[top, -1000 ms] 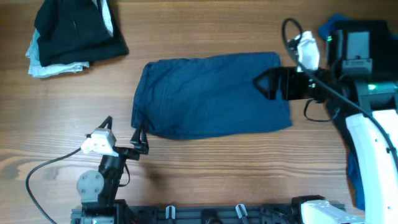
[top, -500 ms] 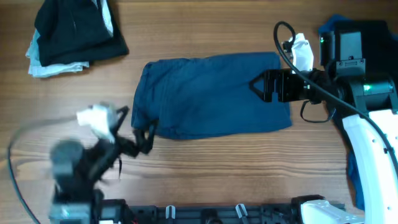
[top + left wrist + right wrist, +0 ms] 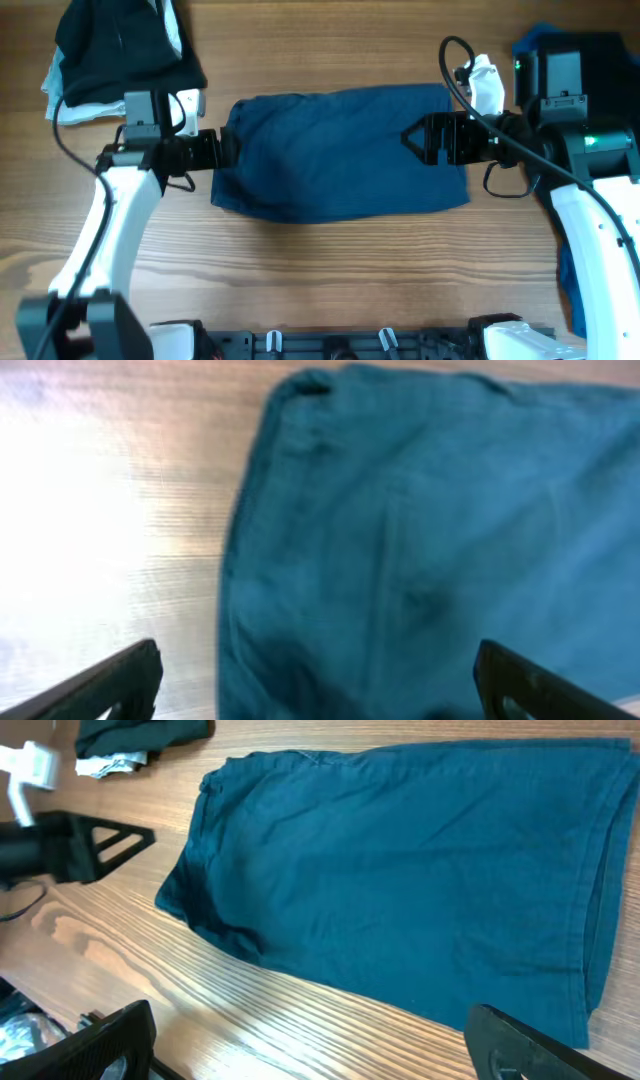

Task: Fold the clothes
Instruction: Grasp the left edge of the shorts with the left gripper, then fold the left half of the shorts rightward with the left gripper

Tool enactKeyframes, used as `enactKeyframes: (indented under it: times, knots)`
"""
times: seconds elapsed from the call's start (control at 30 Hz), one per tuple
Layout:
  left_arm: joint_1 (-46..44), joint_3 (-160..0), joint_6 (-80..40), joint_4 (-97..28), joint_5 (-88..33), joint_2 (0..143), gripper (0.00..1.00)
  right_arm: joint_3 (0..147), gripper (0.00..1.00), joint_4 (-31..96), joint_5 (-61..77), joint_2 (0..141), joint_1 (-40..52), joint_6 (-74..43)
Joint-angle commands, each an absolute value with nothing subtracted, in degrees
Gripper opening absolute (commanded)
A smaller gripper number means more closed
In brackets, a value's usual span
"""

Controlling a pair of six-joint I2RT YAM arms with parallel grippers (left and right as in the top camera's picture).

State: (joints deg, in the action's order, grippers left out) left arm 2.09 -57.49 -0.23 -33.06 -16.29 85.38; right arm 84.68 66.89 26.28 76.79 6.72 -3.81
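The garment's short edge nearest the pile lies below my left gripper, between its open fingers, so it needs to go down onto that edge next and close.
A navy garment (image 3: 340,155) lies folded flat in the middle of the wooden table; it also fills the left wrist view (image 3: 430,540) and the right wrist view (image 3: 400,870). My left gripper (image 3: 226,150) is open and empty at the garment's left edge, its jaws spread wide over the cloth (image 3: 320,695). My right gripper (image 3: 407,138) is open and empty, raised over the garment's right part; in its own view the jaws (image 3: 315,1055) frame bare wood just off the garment's near edge. No button shows.
A pile of black and pale clothes (image 3: 120,50) lies at the back left, also in the right wrist view (image 3: 140,735). Bright blue cloth (image 3: 537,40) shows behind the right arm at the back right. The left arm (image 3: 70,845) appears in the right wrist view.
My left arm has swung up from the table's front edge to the garment's left edge. My right gripper has shifted slightly left and stays over the garment's right part.
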Motion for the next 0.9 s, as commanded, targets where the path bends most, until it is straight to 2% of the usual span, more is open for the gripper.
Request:
enactKeyframes:
  times: [0.0,0.27,0.4,0.43,0.5,0.57,0.63,0.67,0.7,0.77,0.8,0.83,0.87]
  knots:
    - [4.14,-58.00,4.89,-30.24,-17.45,92.05,1.00,84.62,1.00,66.96,24.97,76.40,6.96,-2.94]
    - [7.49,-58.00,11.90,-28.29,-29.34,102.74,0.98,84.62,1.00,66.87,24.97,76.66,6.94,-2.92]
    - [7.25,-58.00,11.81,-26.09,-31.75,106.26,0.86,84.62,1.00,66.87,24.97,76.73,6.94,-2.94]
    - [7.25,-58.00,11.79,-25.74,-32.56,107.07,0.86,84.62,1.00,66.87,24.97,76.73,6.94,-2.96]
    - [7.25,-58.00,11.79,-25.47,-33.67,108.73,1.00,84.62,1.00,66.89,24.97,76.73,6.94,-2.96]
    - [7.25,-57.98,11.77,-25.61,-35.07,109.65,0.99,84.62,1.00,66.87,24.97,76.75,6.94,-2.96]
    - [7.25,-57.98,11.55,-25.91,-37.43,109.73,0.76,84.62,1.00,66.83,24.97,76.86,6.94,-2.96]
    - [7.25,-57.98,11.55,-25.87,-38.72,109.73,0.58,84.62,1.00,66.78,24.97,76.93,6.94,-2.94]
    - [7.25,-57.98,11.55,-25.82,-39.53,109.73,0.51,84.62,1.00,66.78,24.97,77.06,6.94,-2.94]
    - [7.05,-57.98,10.46,-26.17,-40.18,109.73,0.61,84.62,1.00,66.81,24.97,77.17,6.94,-2.94]
    - [6.72,-57.98,10.02,-26.59,-40.27,109.75,0.60,84.62,1.00,66.83,24.97,77.21,6.94,-2.96]
    - [6.35,-57.98,10.07,-26.94,-40.23,109.75,0.57,84.62,1.00,66.85,24.97,77.28,6.94,-2.94]
    - [5.74,-57.98,10.07,-27.20,-40.25,109.75,0.48,84.62,1.00,66.92,24.97,77.41,6.94,-2.94]
